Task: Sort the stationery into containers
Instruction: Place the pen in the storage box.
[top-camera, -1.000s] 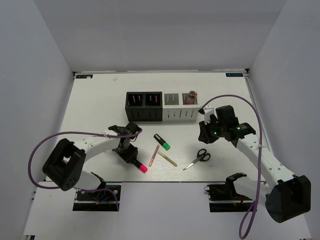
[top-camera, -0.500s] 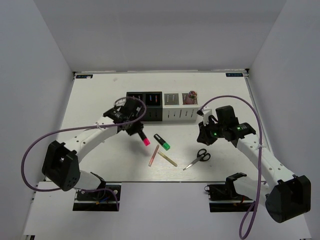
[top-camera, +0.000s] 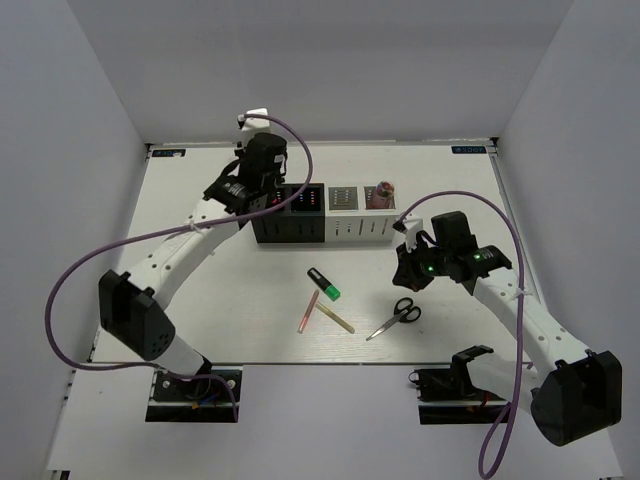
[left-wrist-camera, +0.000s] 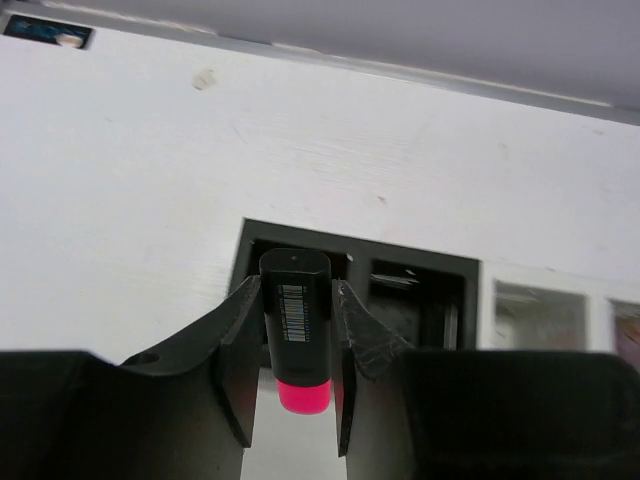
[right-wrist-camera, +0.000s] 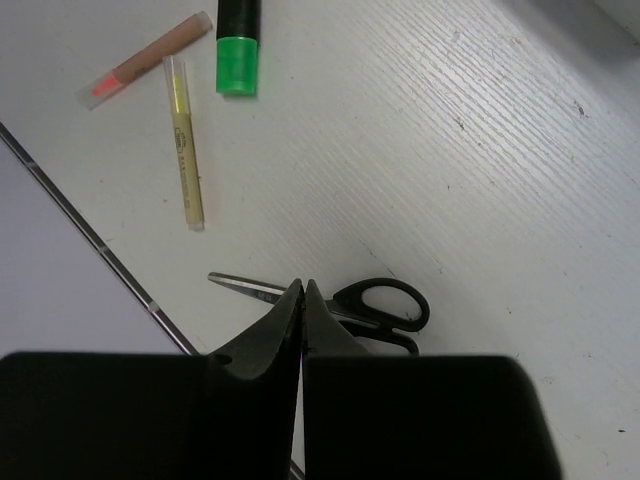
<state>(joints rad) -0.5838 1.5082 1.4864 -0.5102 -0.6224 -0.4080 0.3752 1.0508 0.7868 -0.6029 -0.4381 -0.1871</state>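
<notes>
My left gripper needs to go down and bring the marker into the black container at the row's end (top-camera: 277, 199) (left-wrist-camera: 338, 268) to let go of it, because the marker is still hanging above that opening.
My left gripper (top-camera: 262, 190) is shut on the black marker with a pink cap (left-wrist-camera: 296, 320) and holds it over the leftmost black container (top-camera: 270, 203), pink end towards the box opening (left-wrist-camera: 300, 240). The second black container (top-camera: 305, 201) and two white containers (top-camera: 343, 198) (top-camera: 378, 196) stand in a row to its right. My right gripper (top-camera: 405, 266) is shut and empty, above the black-handled scissors (right-wrist-camera: 390, 303) on the table. A green-capped marker (top-camera: 323, 284), a slim pink marker (top-camera: 307, 311) and a pale stick (top-camera: 335, 318) lie mid-table.
The rightmost white container holds a pinkish item (top-camera: 384, 187). The table's near edge (right-wrist-camera: 90, 235) runs close to the slim pink marker and stick. White walls enclose the table on three sides.
My left arm lifted the pink-capped marker from the front-left of the table and carried it back and up to above the leftmost black container. The right arm has not moved.
</notes>
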